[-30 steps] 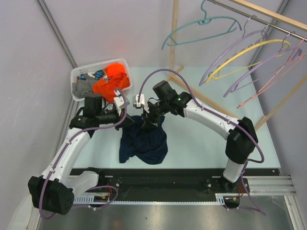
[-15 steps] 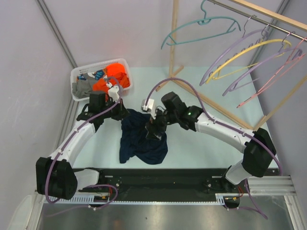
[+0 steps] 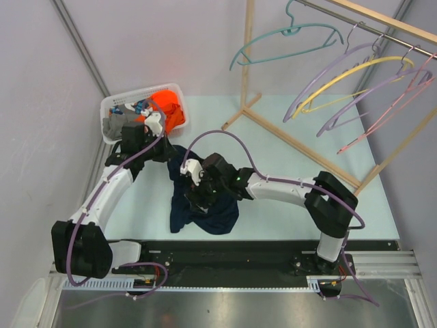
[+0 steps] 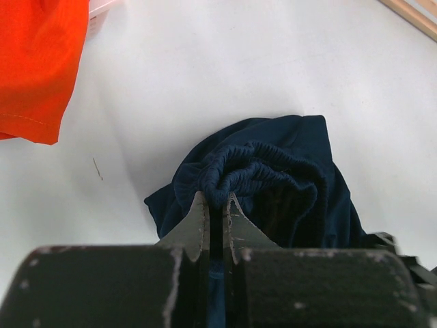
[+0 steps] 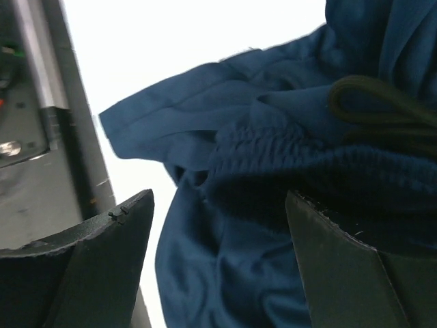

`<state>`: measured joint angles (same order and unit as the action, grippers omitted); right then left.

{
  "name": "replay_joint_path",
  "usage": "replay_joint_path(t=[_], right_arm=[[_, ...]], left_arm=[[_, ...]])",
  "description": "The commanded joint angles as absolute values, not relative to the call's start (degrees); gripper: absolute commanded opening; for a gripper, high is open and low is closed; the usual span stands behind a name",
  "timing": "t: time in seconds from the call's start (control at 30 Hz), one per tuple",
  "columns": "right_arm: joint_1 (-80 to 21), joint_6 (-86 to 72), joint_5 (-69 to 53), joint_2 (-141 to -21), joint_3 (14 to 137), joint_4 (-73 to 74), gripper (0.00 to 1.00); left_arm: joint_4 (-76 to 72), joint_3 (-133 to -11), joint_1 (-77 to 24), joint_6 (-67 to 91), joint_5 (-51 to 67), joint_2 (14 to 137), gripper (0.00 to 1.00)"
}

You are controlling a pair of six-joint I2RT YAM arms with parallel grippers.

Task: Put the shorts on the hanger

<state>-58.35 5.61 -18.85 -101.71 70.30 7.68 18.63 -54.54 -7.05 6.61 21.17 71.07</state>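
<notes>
The shorts lie crumpled, so their waistband goes up in my left gripper next, then down onto the tabletop in front of the basket for release.
The dark navy shorts [image 3: 208,208] lie crumpled on the table near the front edge. My left gripper [image 3: 169,152] is shut on a bunched fold of their elastic waistband [image 4: 235,174] at the far left corner of the heap. My right gripper [image 3: 198,197] is open, low over the middle of the shorts, with navy fabric [image 5: 225,171] between its spread fingers [image 5: 102,273] and a dark drawstring loop [image 5: 382,106] beside it. The teal hanger [image 3: 287,37] hangs on the metal rail at the upper right, far from both grippers.
A white basket [image 3: 109,106] at the back left holds an orange garment [image 3: 167,106] and a grey one [image 3: 116,126]; the orange cloth also shows in the left wrist view [image 4: 34,61]. A wooden rack [image 3: 247,61] carries purple [image 3: 328,75], yellow [image 3: 355,72] and pink [image 3: 392,113] hangers.
My right gripper has moved left and down over the shorts. My left gripper has drawn back toward the basket with the waistband in it, stretching the shorts that way.
</notes>
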Motion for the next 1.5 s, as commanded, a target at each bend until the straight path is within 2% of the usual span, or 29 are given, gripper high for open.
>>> replay_joint_path(t=[0.0, 0.1, 0.13, 0.2, 0.23, 0.3, 0.33, 0.4, 0.43, 0.6, 0.77, 0.93, 1.17, 1.3, 1.47], right_arm=[[-58.9, 4.2, -14.3, -105.9, 73.5, 3.0, 0.82], [-59.0, 4.8, -14.1, -107.7, 74.0, 3.1, 0.8], [-59.1, 5.0, -14.9, -107.8, 74.3, 4.0, 0.71], [-59.8, 5.2, -16.6, -108.1, 75.2, 6.1, 0.62], [-60.0, 5.2, -17.2, -107.9, 75.3, 8.3, 0.48], [-60.3, 6.5, -19.3, -106.2, 75.3, 12.2, 0.32], [-60.2, 8.1, -20.7, -105.0, 75.5, 17.5, 0.19], [-58.8, 13.0, -20.1, -100.1, 76.5, 23.0, 0.1], [-57.7, 14.1, -20.5, -98.0, 77.0, 27.4, 0.0], [-48.9, 21.7, -20.9, -88.4, 84.8, 38.6, 0.0], [-41.1, 29.9, -19.0, -83.2, 97.0, 48.2, 0.0], [-40.3, 37.3, -12.1, -79.7, 105.5, 49.4, 0.0], [-40.3, 47.1, -4.8, -80.7, 123.7, 48.0, 0.0], [-40.3, 54.0, -3.6, -81.0, 127.4, 47.5, 0.0], [-40.8, 61.8, -6.0, -78.4, 127.7, 53.4, 0.0]], left_arm=[[18.0, -57.6, -6.2, 7.3, 21.2, 71.2, 0.01], [18.2, -57.5, -5.7, 6.6, 21.2, 71.0, 0.0], [18.4, -57.5, -5.5, 6.5, 21.2, 71.0, 0.0], [18.6, -57.8, -4.6, 6.2, 21.4, 71.0, 0.01], [18.8, -58.1, -4.2, 6.1, 21.7, 70.9, 0.0], [19.5, -59.3, -2.9, 5.3, 22.7, 70.8, 0.0], [20.6, -60.0, -2.5, 4.8, 22.8, 70.8, 0.0], [21.5, -62.0, -0.8, 3.5, 24.0, 69.9, 0.0], [21.8, -62.7, -0.2, 3.2, 24.4, 69.6, 0.0], [26.0, -72.8, 4.9, -2.3, 30.7, 69.0, 0.01], [31.6, -83.9, 5.1, -7.3, 38.8, 68.0, 0.0], [28.5, -94.5, 5.0, -1.2, 41.2, 67.9, 0.0], [20.0, -107.2, 4.6, 8.9, 42.6, 68.1, 0.01], [18.8, -112.6, 4.2, 10.7, 44.4, 68.8, 0.0], [24.2, -110.1, 4.0, 5.6, 49.1, 65.1, 0.0]])
